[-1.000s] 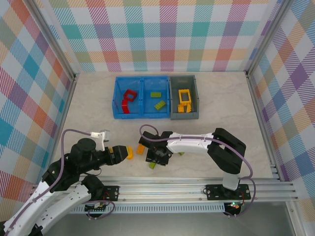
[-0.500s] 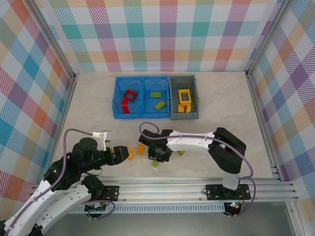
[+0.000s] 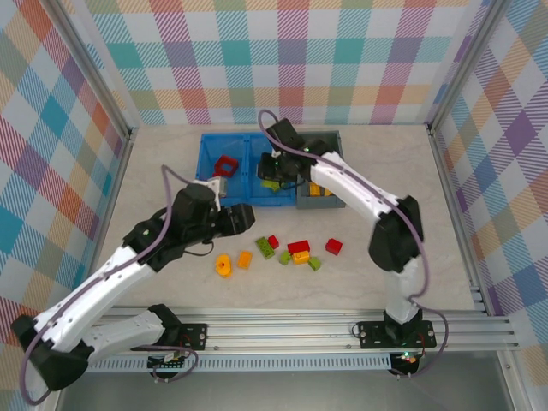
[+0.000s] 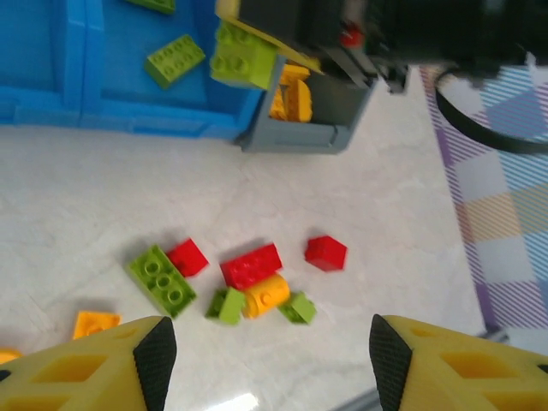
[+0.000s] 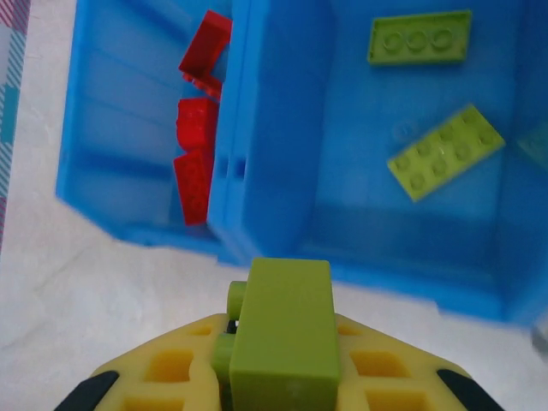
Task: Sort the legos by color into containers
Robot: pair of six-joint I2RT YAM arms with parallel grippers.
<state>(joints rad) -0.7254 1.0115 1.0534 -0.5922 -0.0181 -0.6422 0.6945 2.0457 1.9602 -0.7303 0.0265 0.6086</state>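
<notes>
The matching lego in my right gripper goes down toward the blue section's bare bottom by the divider (image 3: 259, 189) (image 5: 355, 201) next. I release it then, since that section, already holding green plates, lies below.
My right gripper (image 5: 282, 387) is shut on a lime green lego (image 5: 282, 330) and hangs over the near wall of the blue container (image 5: 282, 154). Red legos (image 5: 197, 145) lie in its left compartment and green plates (image 5: 445, 151) in its right one. The dark grey container (image 4: 325, 130) holds yellow pieces. My left gripper (image 4: 272, 364) stands open above the loose legos on the table: a green brick (image 4: 161, 278), red bricks (image 4: 251, 265), a yellow cylinder (image 4: 265, 295) and an orange piece (image 4: 96, 323). From above, the left gripper (image 3: 244, 217) sits just left of that cluster (image 3: 298, 248).
The blue container (image 3: 203, 171) and the grey one (image 3: 305, 204) stand side by side at the back of the table. The right arm (image 3: 360, 197) crosses over the grey container. A round yellow piece (image 3: 224, 266) lies near the front. Checked walls enclose the table.
The right gripper left the table near the loose bricks and now holds a green brick over the blue container. The left arm reached forward from the near left to the table's middle.
</notes>
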